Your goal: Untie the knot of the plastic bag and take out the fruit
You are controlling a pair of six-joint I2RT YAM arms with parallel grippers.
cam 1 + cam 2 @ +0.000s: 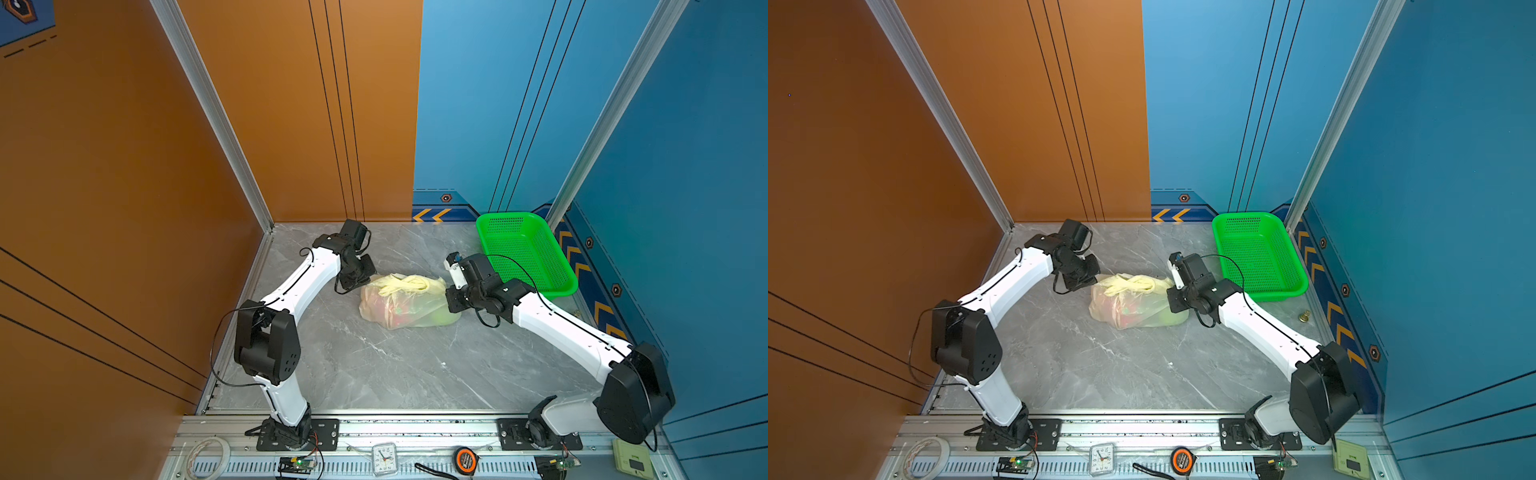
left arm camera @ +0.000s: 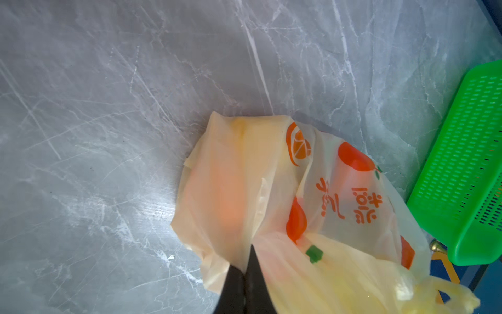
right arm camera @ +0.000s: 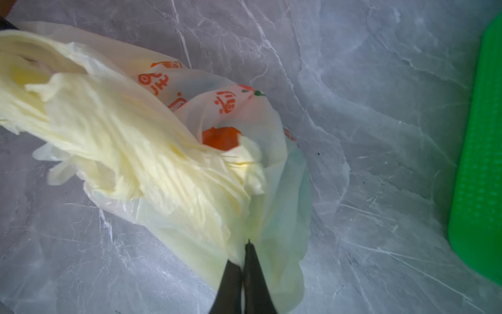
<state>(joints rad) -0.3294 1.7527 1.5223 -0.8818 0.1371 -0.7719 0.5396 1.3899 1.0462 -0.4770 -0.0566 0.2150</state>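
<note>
The handles are bunched together, so the robot's right gripper needs to move away from the left gripper next and let go of the film where bare tabletop lies between it and the basket.
The plastic bag [image 1: 409,305] [image 1: 1138,307] lies on its side mid-table, cream-yellow and translucent with orange prints. Its bunched handles and the knot [image 1: 407,283] [image 3: 239,168] lie across its top. Fruit shows through the film as a red blur [image 1: 397,311] and a green one [image 1: 442,318]. My left gripper [image 2: 243,258] is shut on a fold of the bag [image 2: 244,174] at its left end. My right gripper [image 3: 241,252] is shut on the film of the bag [image 3: 282,217] at its right end, beside the handles. In both top views the wrists hide the fingertips.
A green perforated basket [image 1: 525,253] [image 1: 1258,253] [image 2: 467,163] stands at the back right, close behind the right wrist. A small brass object [image 1: 1304,318] sits near the right wall. A clock [image 1: 384,457] and a tape measure [image 1: 465,459] lie on the front rail.
</note>
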